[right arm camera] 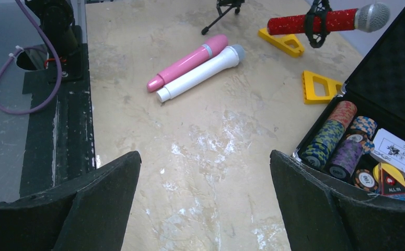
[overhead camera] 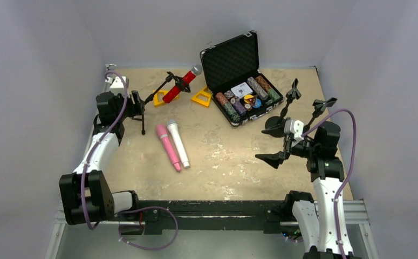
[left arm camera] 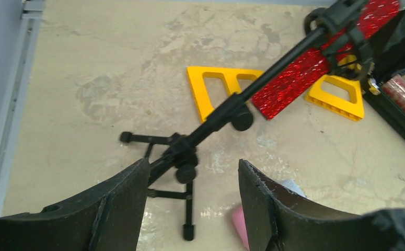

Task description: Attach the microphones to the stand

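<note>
The stand's thin pole [overhead camera: 162,86] is outward of the left gripper and to its right in the top view, so the gripper needs to move toward the stand's clip next, onto that pole.
The glittery red microphone [overhead camera: 182,83] with a silver mesh head sits clipped in the boom of a black tripod stand [overhead camera: 143,116] at the back left. It also shows in the left wrist view [left arm camera: 304,68] and the right wrist view [right arm camera: 320,22]. The pink microphone [overhead camera: 168,147] and the white microphone [overhead camera: 178,143] lie side by side on the table's middle. My left gripper [overhead camera: 139,105] is open and empty, with the stand's lower pole [left arm camera: 189,144] just off its left fingertip. My right gripper [overhead camera: 271,143] is open and empty above bare table at the right.
An open black case [overhead camera: 233,59] of poker chips stands at the back centre. Two yellow triangle pieces [overhead camera: 202,97] lie next to the stand. Two more small black stands [overhead camera: 290,97] rise at the right, behind my right gripper. Grey walls enclose the table.
</note>
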Controlling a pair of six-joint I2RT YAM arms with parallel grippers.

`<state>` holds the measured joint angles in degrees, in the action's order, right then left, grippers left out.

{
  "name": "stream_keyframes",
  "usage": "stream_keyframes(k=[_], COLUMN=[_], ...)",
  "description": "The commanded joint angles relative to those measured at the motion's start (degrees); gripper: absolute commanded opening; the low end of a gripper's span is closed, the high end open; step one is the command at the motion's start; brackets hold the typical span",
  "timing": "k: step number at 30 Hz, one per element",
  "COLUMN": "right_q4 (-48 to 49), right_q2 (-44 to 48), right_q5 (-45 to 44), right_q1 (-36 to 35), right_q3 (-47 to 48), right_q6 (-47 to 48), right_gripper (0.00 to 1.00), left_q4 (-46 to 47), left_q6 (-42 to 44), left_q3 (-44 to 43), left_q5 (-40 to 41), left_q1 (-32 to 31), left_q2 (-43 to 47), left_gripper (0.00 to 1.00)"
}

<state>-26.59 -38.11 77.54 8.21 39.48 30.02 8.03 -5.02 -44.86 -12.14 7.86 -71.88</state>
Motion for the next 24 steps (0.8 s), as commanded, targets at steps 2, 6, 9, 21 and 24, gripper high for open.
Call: stream_keyframes(k=[2,6,9,21,24], right_q4=[1.93,1.89,1.68,-0.59,-1.40], right_q2=[-0.60,-1.01,-1.27,-2.66,-3.36], right_q5=[1.09,1.21,1.28,1.94,2.41], right_q1=[0.32,0.37,0.37,0.43,0.41], right_q3=[-0.46,-0.40,-0.31,0.76,1.15], right_q6=[-1.03,-0.99,-0.89,0.84,1.45], right_gripper=[0.97,0.97,0.97,0.97,0.97], left_q4=[1.47,-2.33,-8.90,-38.15,-40.23], left_q6=[0.89,3.65,9.51,19.59,20.48], left_q3=[-2.47,-7.21,-13.28,-42.34,-45.29], left_q5=[-10.16,-14.63,-14.95,-5.39,-4.53], left_q1=[0.21,-1.73,-3.73,-12.37,-13.15], left_q2=[1.49,-0.14,-3.91,-26.11,-29.53], left_gripper=[0.66,0.67,0.67,0.62,0.60])
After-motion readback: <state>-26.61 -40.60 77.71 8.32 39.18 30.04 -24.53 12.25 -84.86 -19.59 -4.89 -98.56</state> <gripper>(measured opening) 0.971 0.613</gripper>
